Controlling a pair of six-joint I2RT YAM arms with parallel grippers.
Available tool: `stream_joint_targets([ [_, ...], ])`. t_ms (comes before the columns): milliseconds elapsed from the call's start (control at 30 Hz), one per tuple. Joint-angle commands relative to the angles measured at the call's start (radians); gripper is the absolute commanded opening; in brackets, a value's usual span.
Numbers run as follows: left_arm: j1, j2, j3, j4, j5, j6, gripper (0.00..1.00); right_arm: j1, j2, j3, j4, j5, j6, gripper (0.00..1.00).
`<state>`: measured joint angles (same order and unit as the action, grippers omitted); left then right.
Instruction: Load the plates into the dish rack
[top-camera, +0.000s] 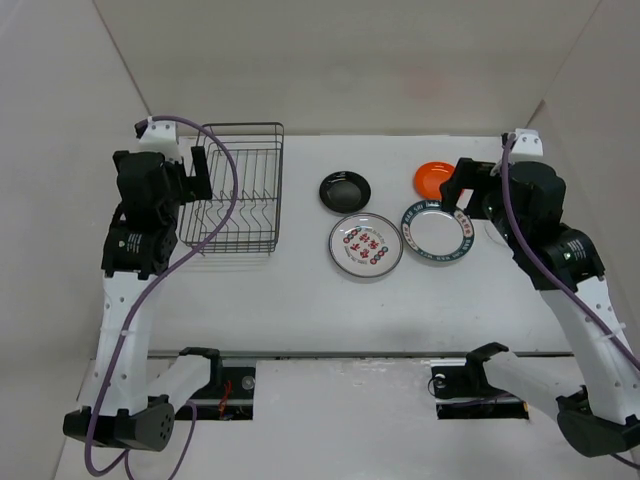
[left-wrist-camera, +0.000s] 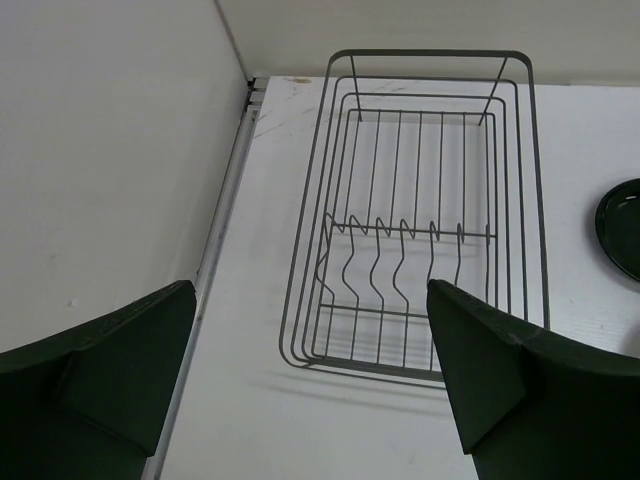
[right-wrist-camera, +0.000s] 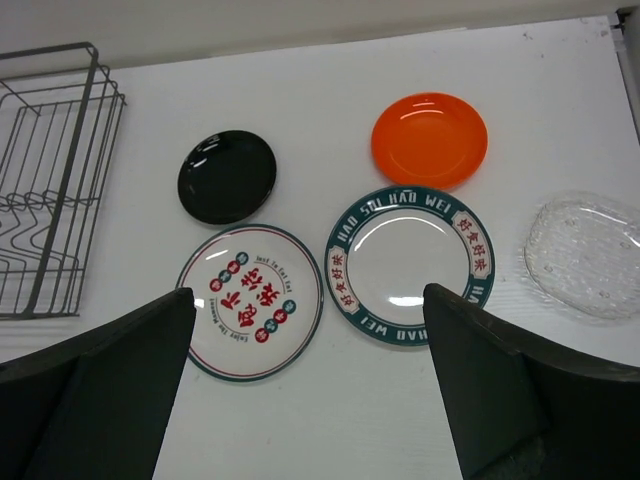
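The robot needs to move its right gripper down and left in the top view onto the red-patterned plate's rim (top-camera: 399, 258) (right-wrist-camera: 312, 325) by the green-rimmed plate, because that side of the red-patterned plate faces the gripper.
The dark wire dish rack (top-camera: 240, 190) stands empty at the back left and also shows in the left wrist view (left-wrist-camera: 420, 210). Four plates lie flat on the table: the glossy black (top-camera: 345, 190) (right-wrist-camera: 227, 176), the orange (top-camera: 433, 178) (right-wrist-camera: 429, 139), the white one with the red pattern (top-camera: 365, 245) (right-wrist-camera: 250, 300), and the green-rimmed (top-camera: 437, 232) (right-wrist-camera: 410, 263). My left gripper (top-camera: 197, 175) (left-wrist-camera: 310, 300) is open and empty, raised over the rack's left end. My right gripper (top-camera: 462, 190) (right-wrist-camera: 308, 300) is open and empty, raised over the plates' right side.
A clear glass dish (right-wrist-camera: 585, 255) lies right of the green-rimmed plate. Side walls close in the table on the left (left-wrist-camera: 100, 150) and at the back. The black plate's edge (left-wrist-camera: 622, 225) shows right of the rack.
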<state>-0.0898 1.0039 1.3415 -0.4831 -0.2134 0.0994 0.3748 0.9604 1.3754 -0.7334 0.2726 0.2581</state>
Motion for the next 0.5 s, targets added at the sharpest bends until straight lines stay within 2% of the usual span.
stream_joint_targets([
  [0, -0.001, -0.028, 0.010, 0.034, -0.014, -0.015, 1.00, 0.016, -0.003, 0.022, 0.012, 0.020, 0.003, 1.00],
  [167, -0.001, -0.037, 0.001, 0.034, -0.014, -0.015, 1.00, 0.016, -0.031, -0.025, 0.058, 0.011, 0.017, 1.00],
  [233, -0.001, -0.037, -0.010, 0.034, -0.014, -0.015, 1.00, 0.007, -0.040, -0.099, 0.120, -0.021, 0.052, 1.00],
  [333, -0.001, -0.048, -0.019, 0.043, 0.008, -0.026, 1.00, -0.054, -0.064, -0.276, 0.265, -0.226, 0.146, 1.00],
  [367, -0.001, -0.048, -0.028, 0.043, 0.023, -0.026, 1.00, -0.091, -0.074, -0.342, 0.331, -0.394, 0.173, 1.00],
  [400, -0.001, -0.048, -0.028, 0.043, 0.048, -0.026, 1.00, -0.108, -0.074, -0.478, 0.479, -0.480, 0.222, 1.00],
  [467, -0.001, -0.048, -0.028, 0.043, 0.077, -0.026, 1.00, -0.119, -0.074, -0.608, 0.648, -0.646, 0.245, 1.00],
])
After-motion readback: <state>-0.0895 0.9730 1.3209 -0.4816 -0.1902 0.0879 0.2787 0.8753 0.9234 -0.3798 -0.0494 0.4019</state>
